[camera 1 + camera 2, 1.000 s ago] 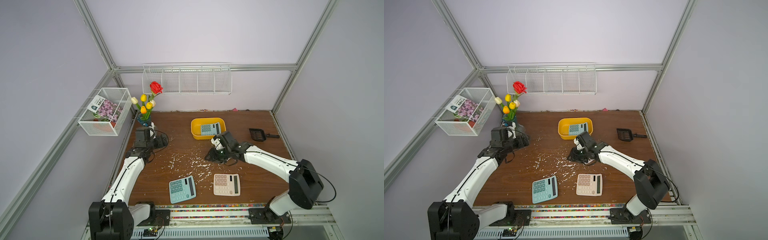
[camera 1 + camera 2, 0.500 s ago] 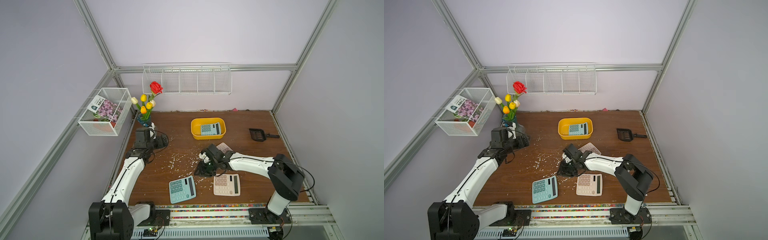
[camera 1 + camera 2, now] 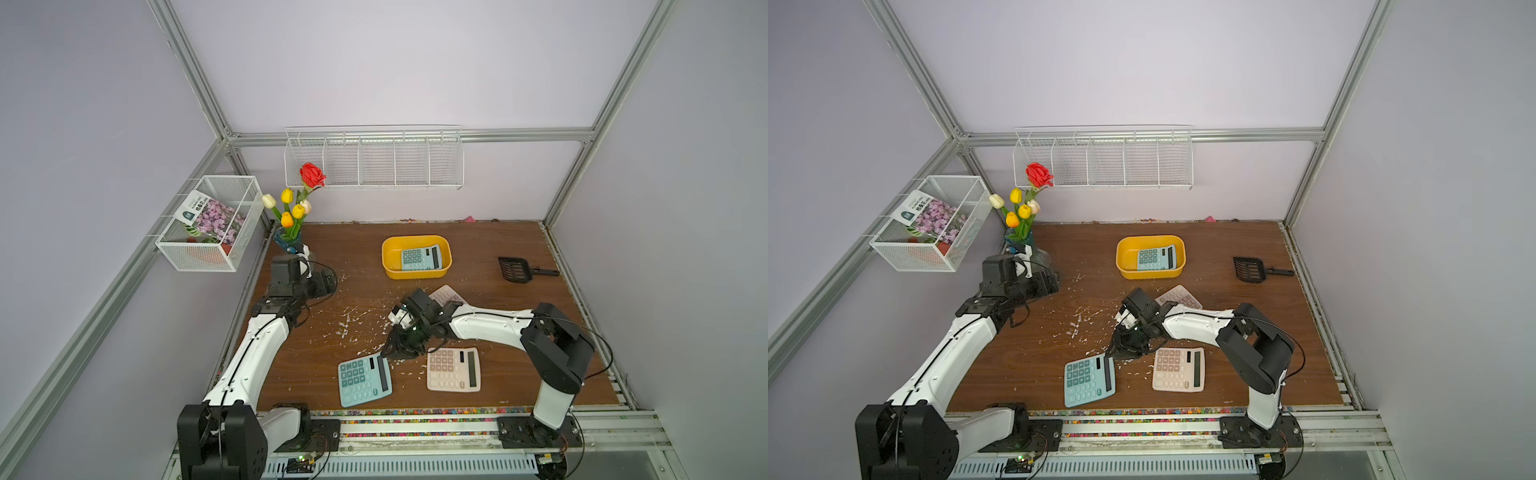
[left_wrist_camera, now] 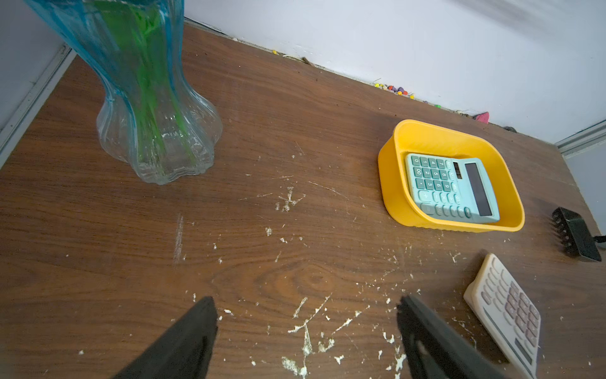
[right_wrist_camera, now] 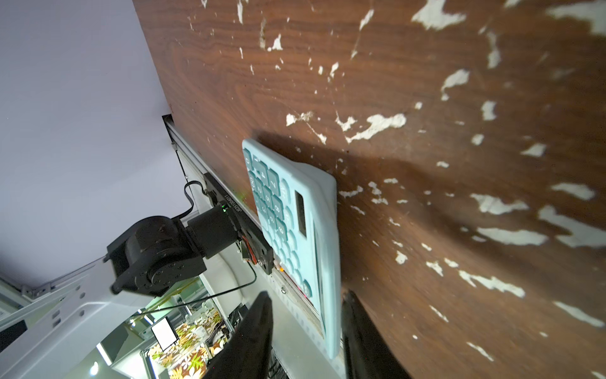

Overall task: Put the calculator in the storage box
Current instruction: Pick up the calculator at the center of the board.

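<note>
I will slide my right gripper's fingers back onto the front teal calculator's display edge and close, because that edge lies back from my gripper and only the calculator's corner is between my fingers.
The yellow storage box stands at the back of the table with one teal calculator lying inside it. A second teal calculator lies flat near the front edge. My right gripper is down at its far right corner. In the right wrist view the right gripper is open and straddles the display-side edge of the calculator; one finger is against the underside, the other stands off the key face. My left gripper hangs open and empty over bare wood beside the vase.
A beige calculator lies just right of the front teal one; another sits behind the right arm. A glass vase of flowers stands back left and a black scoop back right. White flecks litter the middle.
My right arm has swung from beside the storage box toward the front and come down on the front teal calculator's corner, uncovering a beige calculator behind it. The left arm has stayed still.
</note>
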Available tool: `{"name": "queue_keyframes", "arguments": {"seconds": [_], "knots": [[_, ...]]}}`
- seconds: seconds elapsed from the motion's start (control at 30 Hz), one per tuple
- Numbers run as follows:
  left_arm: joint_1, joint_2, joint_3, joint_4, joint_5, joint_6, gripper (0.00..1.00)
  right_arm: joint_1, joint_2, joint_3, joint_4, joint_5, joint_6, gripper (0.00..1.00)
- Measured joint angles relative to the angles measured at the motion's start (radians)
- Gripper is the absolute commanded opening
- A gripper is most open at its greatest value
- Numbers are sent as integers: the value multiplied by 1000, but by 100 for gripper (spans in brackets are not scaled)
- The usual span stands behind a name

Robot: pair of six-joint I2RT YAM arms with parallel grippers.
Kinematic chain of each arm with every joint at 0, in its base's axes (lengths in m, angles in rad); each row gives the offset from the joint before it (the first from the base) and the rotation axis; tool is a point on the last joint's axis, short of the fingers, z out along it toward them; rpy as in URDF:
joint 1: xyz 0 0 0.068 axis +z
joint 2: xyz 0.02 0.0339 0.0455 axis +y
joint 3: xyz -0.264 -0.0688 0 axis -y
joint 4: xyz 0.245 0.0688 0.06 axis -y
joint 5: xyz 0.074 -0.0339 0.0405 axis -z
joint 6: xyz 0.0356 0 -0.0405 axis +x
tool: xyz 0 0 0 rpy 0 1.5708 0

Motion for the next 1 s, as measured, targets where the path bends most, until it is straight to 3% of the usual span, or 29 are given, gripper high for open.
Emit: {"name": "queue_keyframes", "arguments": {"seconds": [0.33, 1.0], "knots": [[0, 0, -1, 0, 0, 0, 90, 0, 34, 11, -47, -56, -55, 38], [0, 0, -2, -1, -1, 0, 90, -2, 104, 29, -48, -143, -108, 23]]}}
